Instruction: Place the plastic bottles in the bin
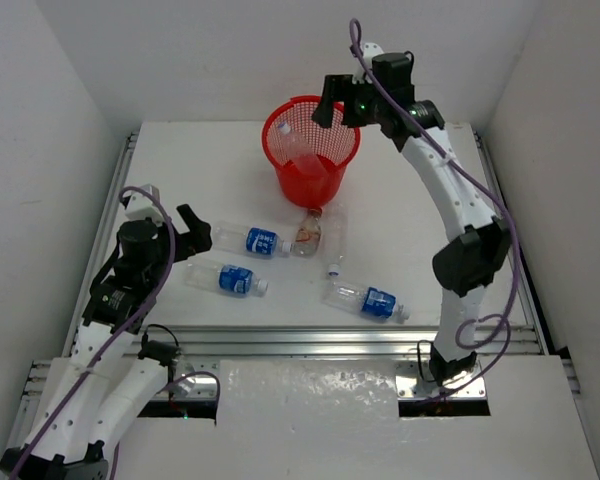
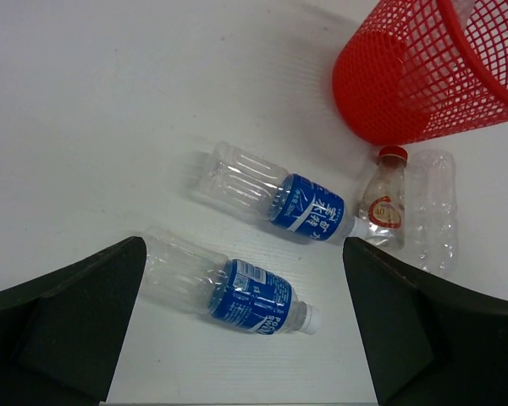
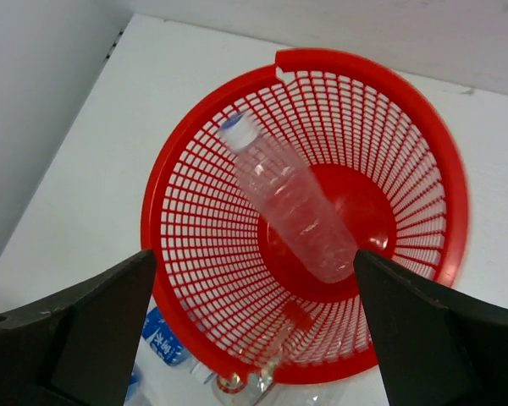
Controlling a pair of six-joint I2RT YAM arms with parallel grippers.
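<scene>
The nearest blue bottle's clear end (image 1: 204,275) (image 2: 176,269) lies below, pointing at one finger. Next, my left gripper moves down onto that end, turning its fingers to close crosswise.
The red mesh bin (image 1: 325,170) stands at the back middle of the table. One unlabelled clear bottle (image 1: 294,141) leans inside it, cap up; it also shows in the right wrist view (image 3: 292,205) inside the bin (image 3: 364,61). My right gripper (image 1: 338,106) is open and empty above the bin's rim. On the table lie three blue-labelled bottles (image 1: 255,240) (image 1: 230,279) (image 1: 370,300), a brownish-labelled one (image 1: 308,233) and an unlabelled one (image 1: 332,240). My left gripper (image 1: 194,231) is open and empty, above the nearest blue bottle (image 2: 237,292).
White walls close in the table on the left, right and back. A metal rail (image 1: 320,342) runs along the near edge. In the left wrist view the second blue bottle (image 2: 279,199), the brownish-labelled bottle (image 2: 383,203) and the unlabelled one (image 2: 430,211) lie by the bin's base (image 2: 381,93).
</scene>
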